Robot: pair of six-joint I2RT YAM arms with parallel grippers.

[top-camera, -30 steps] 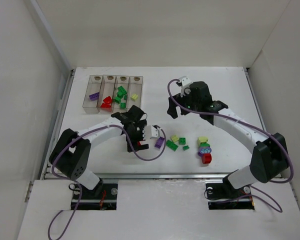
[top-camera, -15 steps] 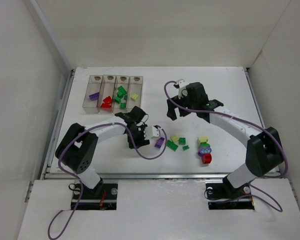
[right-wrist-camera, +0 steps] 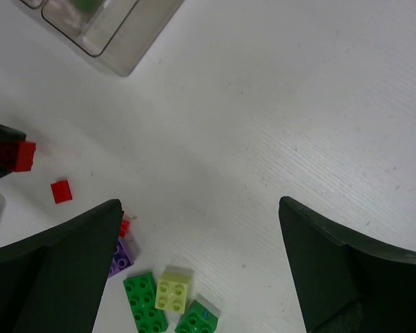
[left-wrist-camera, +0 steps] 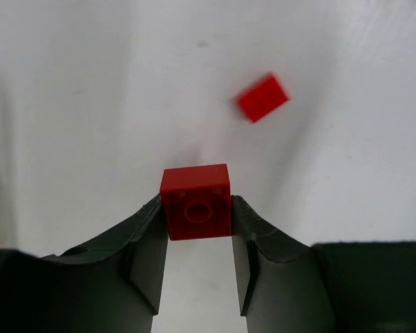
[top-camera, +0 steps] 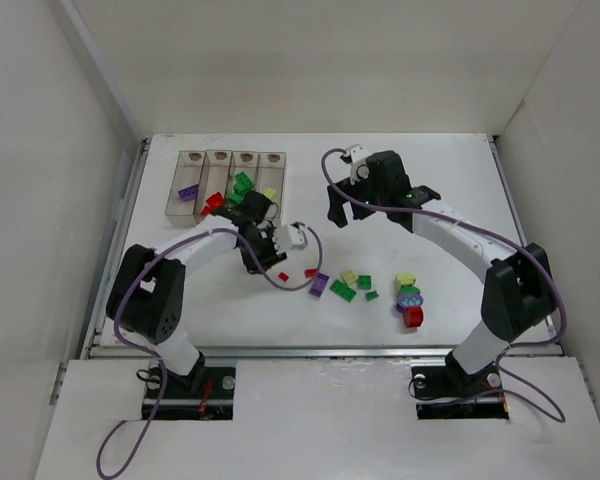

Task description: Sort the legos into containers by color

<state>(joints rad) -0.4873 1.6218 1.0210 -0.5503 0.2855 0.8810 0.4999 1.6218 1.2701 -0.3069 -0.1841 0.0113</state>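
Observation:
Next, the left gripper rises outward over the bin with red legos to release the small red lego. That bin lies outward, to its left in the top view.
My left gripper [left-wrist-camera: 197, 208] is shut on a small red lego [left-wrist-camera: 195, 202], one finger pressed against each side. In the top view the left gripper [top-camera: 257, 257] sits just in front of the containers [top-camera: 230, 160], four clear bins in a row holding purple, red, green and pale yellow legos. A flat red piece [left-wrist-camera: 262, 97] lies on the table ahead of the held one. My right gripper [right-wrist-camera: 200, 205] is open and holds nothing, hovering over bare table. Below it lie green [right-wrist-camera: 144, 298], yellow [right-wrist-camera: 172, 290] and purple [right-wrist-camera: 118, 255] legos.
More loose legos lie at the right front: a pale yellow one [top-camera: 407, 281], a purple-green stack [top-camera: 410, 297] and a red one [top-camera: 413, 317]. A corner of the containers [right-wrist-camera: 104, 28] shows in the right wrist view. White walls enclose the table.
The left gripper has closed on the red lego and drawn back left toward the containers. The right gripper has shifted slightly left and farther back, still open.

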